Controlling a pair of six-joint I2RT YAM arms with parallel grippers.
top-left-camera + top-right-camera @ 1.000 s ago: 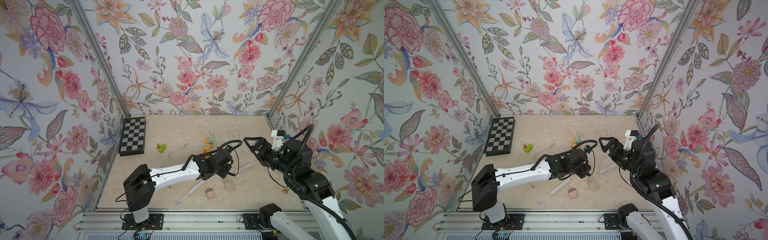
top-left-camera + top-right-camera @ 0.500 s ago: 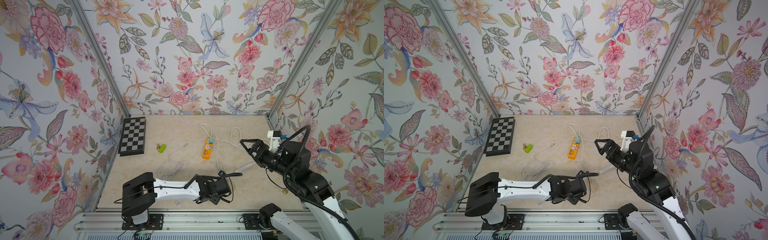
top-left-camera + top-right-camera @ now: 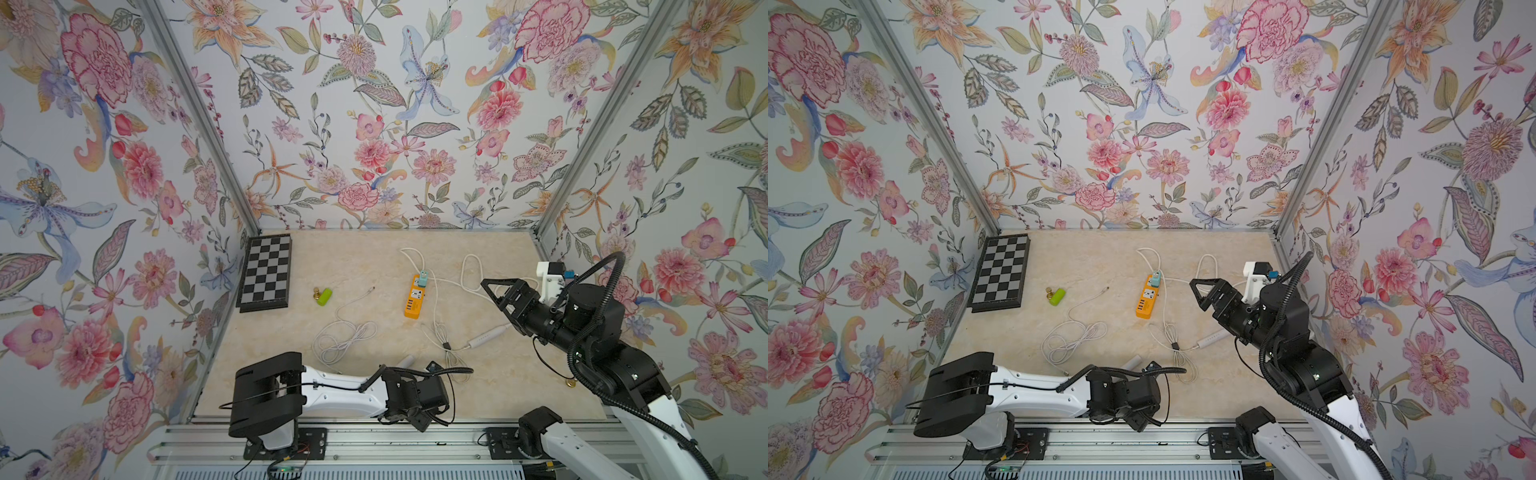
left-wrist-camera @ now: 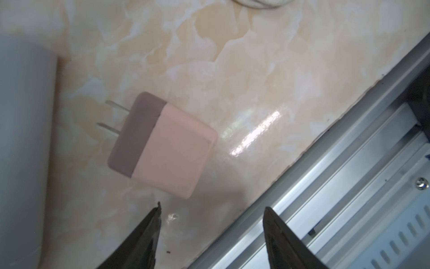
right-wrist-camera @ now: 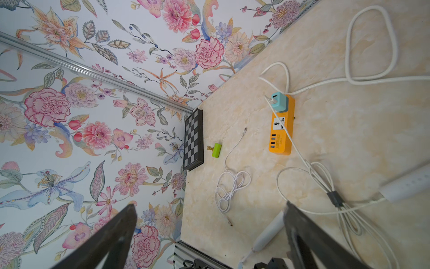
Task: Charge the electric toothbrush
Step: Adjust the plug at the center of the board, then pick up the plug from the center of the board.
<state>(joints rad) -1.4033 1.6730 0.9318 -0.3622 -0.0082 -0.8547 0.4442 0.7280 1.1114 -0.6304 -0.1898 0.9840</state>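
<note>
The pink plug adapter is just past the empty fingers of my left gripper. My left gripper needs to move outward until its open fingers are on both sides of the body of the pink plug adapter (image 4: 167, 144), and then close.
The white electric toothbrush (image 5: 267, 233) lies near the table's front edge. In both top views only its end (image 3: 406, 360) (image 3: 1133, 360) shows from under my left arm. In the left wrist view its handle (image 4: 23, 139) lies beside a pink plug adapter (image 4: 167, 144) with two prongs. My left gripper (image 4: 213, 207) is open just short of that adapter, holding nothing. The orange power strip (image 3: 413, 297) (image 5: 281, 125) carries a teal adapter (image 3: 423, 279). My right gripper (image 3: 492, 291) (image 5: 210, 206) hovers open and empty to the right of the strip.
A chessboard (image 3: 266, 272) leans at the left wall, with a green block (image 3: 324, 296) and a gold pawn (image 3: 316, 293) nearby. A coiled white cable (image 3: 343, 338) and a white rod-shaped device (image 3: 488, 336) on its cord lie mid-table. The metal rail (image 4: 349, 186) borders the front.
My left arm has swung back from the table's middle to the front edge, and its jaws have widened. The right gripper has hardly moved and stays open.
</note>
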